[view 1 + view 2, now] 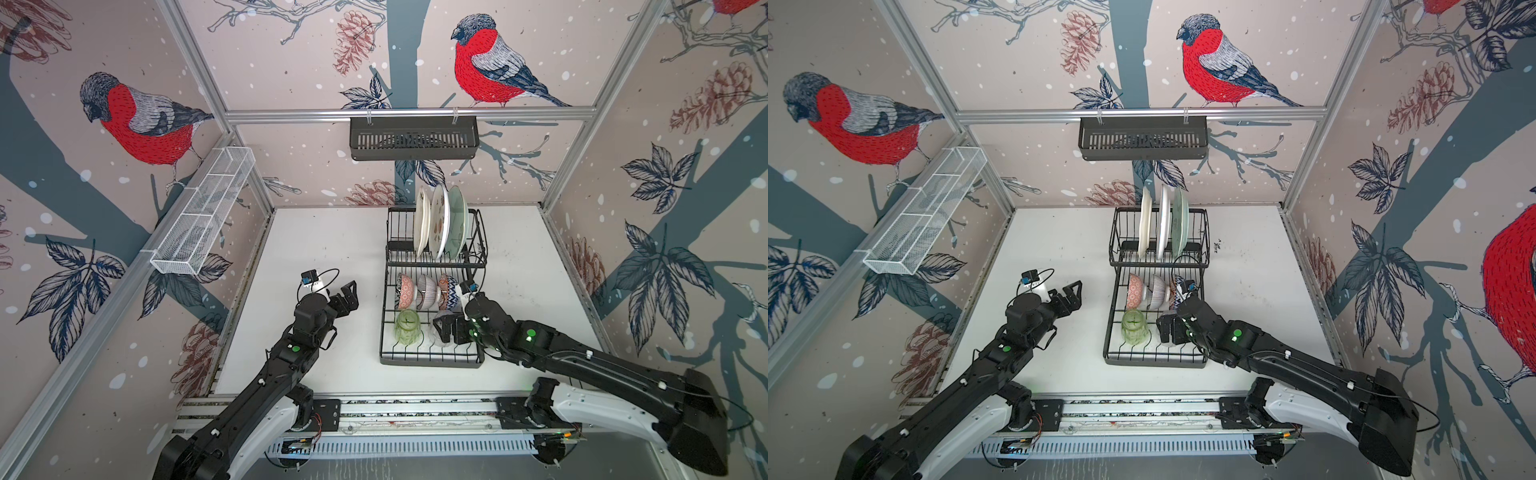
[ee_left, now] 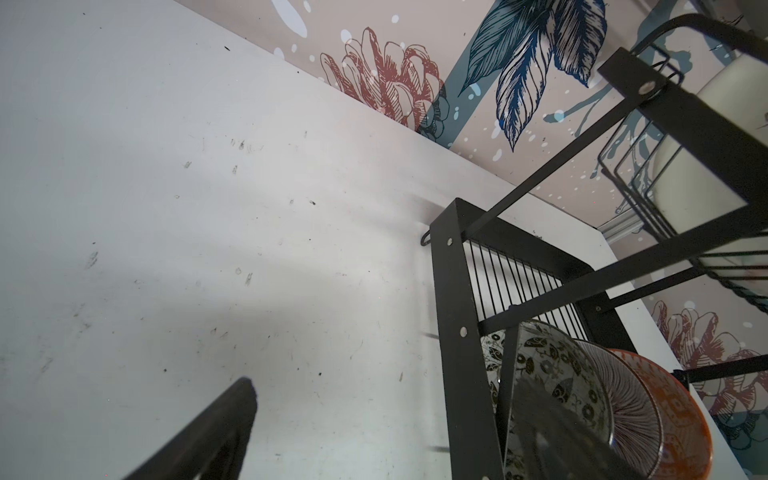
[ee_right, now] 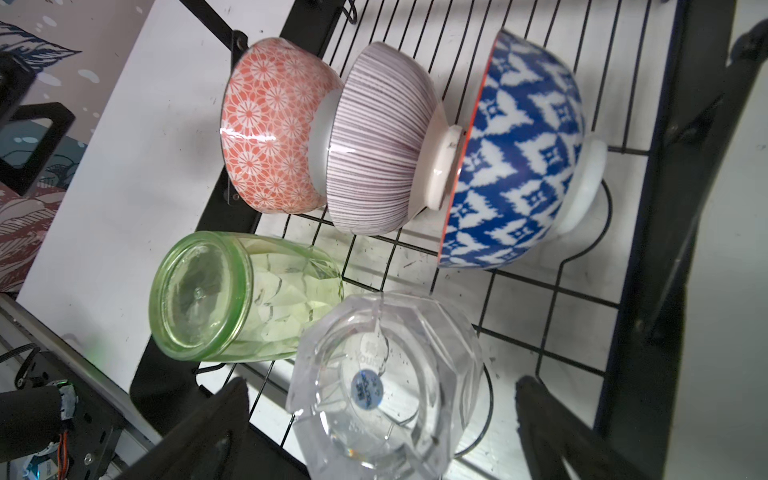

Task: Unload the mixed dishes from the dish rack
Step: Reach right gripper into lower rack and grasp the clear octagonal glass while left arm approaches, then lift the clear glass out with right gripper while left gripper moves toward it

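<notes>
The right gripper moves down along the sides of the clear tumbler (image 3: 386,386) next and closes, since its open fingers are on either side of the clear tumbler's upturned base with a gap.
The black wire dish rack (image 1: 432,362) stands on the white table in both top views. Three plates stand upright in its raised section: white (image 1: 420,222), watermelon-printed (image 1: 439,220) and pale green (image 1: 457,220). On the flat tray lie a pink bowl (image 3: 270,137), a striped bowl (image 3: 378,141) and a blue-and-white bowl (image 3: 523,158). The green tumbler (image 3: 232,295) and the clear tumbler (image 3: 386,386) stand upside down. My right gripper (image 3: 382,386) is open, one finger on each side of the clear tumbler with a gap showing. My left gripper (image 1: 349,295) hangs open left of the rack, holding nothing.
A black slotted basket (image 1: 413,139) hangs on the back wall. A long white mesh basket (image 1: 203,212) hangs on the left wall. Patterned walls close in three sides. An aluminium rail (image 1: 415,409) carrying both arm bases runs along the table's front.
</notes>
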Available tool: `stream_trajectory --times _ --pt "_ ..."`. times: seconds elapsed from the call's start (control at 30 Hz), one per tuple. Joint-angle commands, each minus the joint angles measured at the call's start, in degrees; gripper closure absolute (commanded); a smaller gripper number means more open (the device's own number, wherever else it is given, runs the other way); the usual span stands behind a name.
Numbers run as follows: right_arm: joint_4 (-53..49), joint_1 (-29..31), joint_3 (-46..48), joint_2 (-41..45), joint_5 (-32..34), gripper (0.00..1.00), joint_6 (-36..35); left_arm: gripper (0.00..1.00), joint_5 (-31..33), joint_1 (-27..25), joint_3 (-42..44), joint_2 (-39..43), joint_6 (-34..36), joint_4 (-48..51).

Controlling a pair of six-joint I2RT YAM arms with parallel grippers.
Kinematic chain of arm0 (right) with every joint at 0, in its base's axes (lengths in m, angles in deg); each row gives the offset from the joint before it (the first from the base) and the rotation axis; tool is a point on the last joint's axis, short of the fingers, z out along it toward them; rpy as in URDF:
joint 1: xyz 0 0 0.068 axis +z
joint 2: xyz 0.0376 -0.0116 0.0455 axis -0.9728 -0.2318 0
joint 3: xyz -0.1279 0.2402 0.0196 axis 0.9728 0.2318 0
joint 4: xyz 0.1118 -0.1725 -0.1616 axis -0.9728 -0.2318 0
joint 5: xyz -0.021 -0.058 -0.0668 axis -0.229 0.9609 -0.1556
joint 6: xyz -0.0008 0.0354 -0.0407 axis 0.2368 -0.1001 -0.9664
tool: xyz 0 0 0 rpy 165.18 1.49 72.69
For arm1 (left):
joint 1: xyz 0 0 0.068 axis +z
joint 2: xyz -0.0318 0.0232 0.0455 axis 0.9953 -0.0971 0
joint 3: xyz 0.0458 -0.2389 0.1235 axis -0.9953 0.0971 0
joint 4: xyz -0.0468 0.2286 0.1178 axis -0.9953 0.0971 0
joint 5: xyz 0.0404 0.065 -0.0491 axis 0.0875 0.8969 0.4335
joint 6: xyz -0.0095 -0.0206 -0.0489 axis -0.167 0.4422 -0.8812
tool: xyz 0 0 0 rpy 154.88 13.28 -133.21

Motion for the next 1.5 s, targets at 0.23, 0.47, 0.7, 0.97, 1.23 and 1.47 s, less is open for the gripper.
stream_trajectory --times 0.23,0.47,0.7,0.97,1.23,1.47 --pt "2.2 0.5 -0.9 -5.2 2.5 0.02 4.8 0.04 -4.7 -0.1 0.7 5.5 -0.9 -2.5" --pt "3.1 0.8 -0.1 -6.2 3.2 0.05 6.1 0.04 -4.1 -0.1 1.2 8.1 -0.9 -1.3" --pt "4.0 0.8 1.1 -7.1 5.1 0.10 7.8 0.03 -5.6 -0.1 0.9 7.5 -1.1 -1.2" --pt "4.7 0.9 0.6 -10.6 7.1 0.11 8.9 0.03 -6.3 -0.2 0.9 6.8 -1.3 -1.5" --pt "6.2 0.8 2.2 -8.9 9.6 0.23 12.3 0.03 -6.1 -0.2 1.0 7.0 -1.4 -1.6" --pt "6.7 0.4 3.5 -5.7 9.7 0.33 14.3 0.03 -6.0 -0.2 0.9 7.3 -1.7 -1.2"
